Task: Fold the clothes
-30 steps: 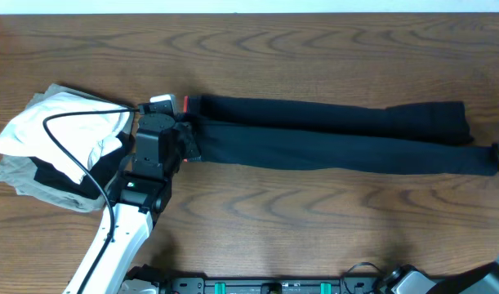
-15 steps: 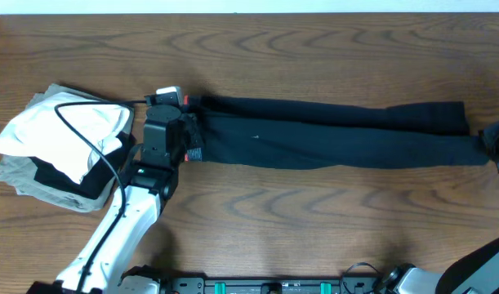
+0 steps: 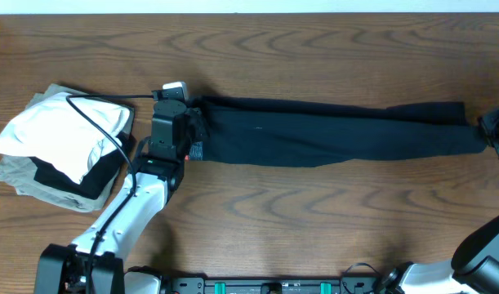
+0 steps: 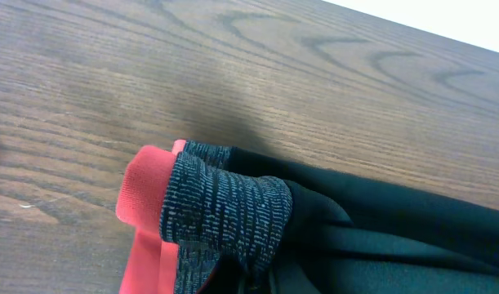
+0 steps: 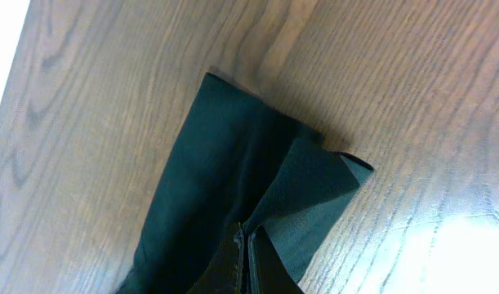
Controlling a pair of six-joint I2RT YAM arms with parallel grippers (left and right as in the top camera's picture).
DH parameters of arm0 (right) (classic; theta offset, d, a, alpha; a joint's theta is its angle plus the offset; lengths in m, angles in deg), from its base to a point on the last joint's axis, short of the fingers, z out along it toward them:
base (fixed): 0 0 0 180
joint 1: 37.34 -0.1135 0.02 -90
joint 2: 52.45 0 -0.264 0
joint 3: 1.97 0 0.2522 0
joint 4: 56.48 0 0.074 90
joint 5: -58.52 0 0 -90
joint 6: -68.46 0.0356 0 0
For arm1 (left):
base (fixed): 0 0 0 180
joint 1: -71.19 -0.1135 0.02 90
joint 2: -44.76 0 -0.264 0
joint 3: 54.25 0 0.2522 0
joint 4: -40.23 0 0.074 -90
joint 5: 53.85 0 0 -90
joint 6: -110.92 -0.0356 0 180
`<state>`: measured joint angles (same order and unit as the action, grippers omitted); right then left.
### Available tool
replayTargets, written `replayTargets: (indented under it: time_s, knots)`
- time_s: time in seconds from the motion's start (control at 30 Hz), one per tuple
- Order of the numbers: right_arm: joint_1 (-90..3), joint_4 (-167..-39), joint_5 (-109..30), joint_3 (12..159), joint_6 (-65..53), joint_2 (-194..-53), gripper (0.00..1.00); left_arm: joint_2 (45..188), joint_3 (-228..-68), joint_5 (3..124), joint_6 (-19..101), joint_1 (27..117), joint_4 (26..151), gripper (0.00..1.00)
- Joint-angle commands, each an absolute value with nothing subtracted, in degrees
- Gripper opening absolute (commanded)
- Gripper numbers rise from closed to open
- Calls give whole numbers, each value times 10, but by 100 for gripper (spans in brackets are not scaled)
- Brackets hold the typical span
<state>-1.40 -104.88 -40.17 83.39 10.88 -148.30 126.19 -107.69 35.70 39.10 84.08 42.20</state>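
Observation:
The far strip of the leg is uncovered, so my right gripper should pull the pinched hem outward toward the far corner of the lower leg [image 3: 459, 107] [image 5: 214, 88] and release it there.
The clothes, black trousers [image 3: 331, 135], lie stretched left to right across the table, one leg folded over the other. Their red-and-grey waistband [image 4: 220, 212] is at the left end. My left gripper [image 3: 186, 131] is shut on the waistband; in the left wrist view the fabric bunches over the gripper [image 4: 237, 279] and hides most of its fingers. At the right table edge my right gripper [image 3: 487, 131] is shut on the near leg's end. In the right wrist view the gripper [image 5: 247, 263] pinches the black cuff [image 5: 306, 188], its fingers pressed together.
A pile lies at the left: a white shirt [image 3: 57, 131] on top of a grey garment [image 3: 28, 181], with dark fabric [image 3: 65, 175] between them. The left arm's black cable [image 3: 94, 122] loops over that pile. Bare wooden table [image 3: 314, 220] lies in front of the trousers.
Both grippers moved toward the far side, carrying the near leg up onto the far leg. The two legs lay side by side; now they overlap in one strip.

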Motion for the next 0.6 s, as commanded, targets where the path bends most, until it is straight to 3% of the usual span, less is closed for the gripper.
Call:
replayTargets:
  time_s: [0.0,0.57]
  knots:
    - [-33,-1044,-368,857,101,-1502,1,1273,-1088,340,384,837,414,6]
    - [-74,-1004,-338,880,117,-1553,1,1319,-1088,339,381,837,359,6]
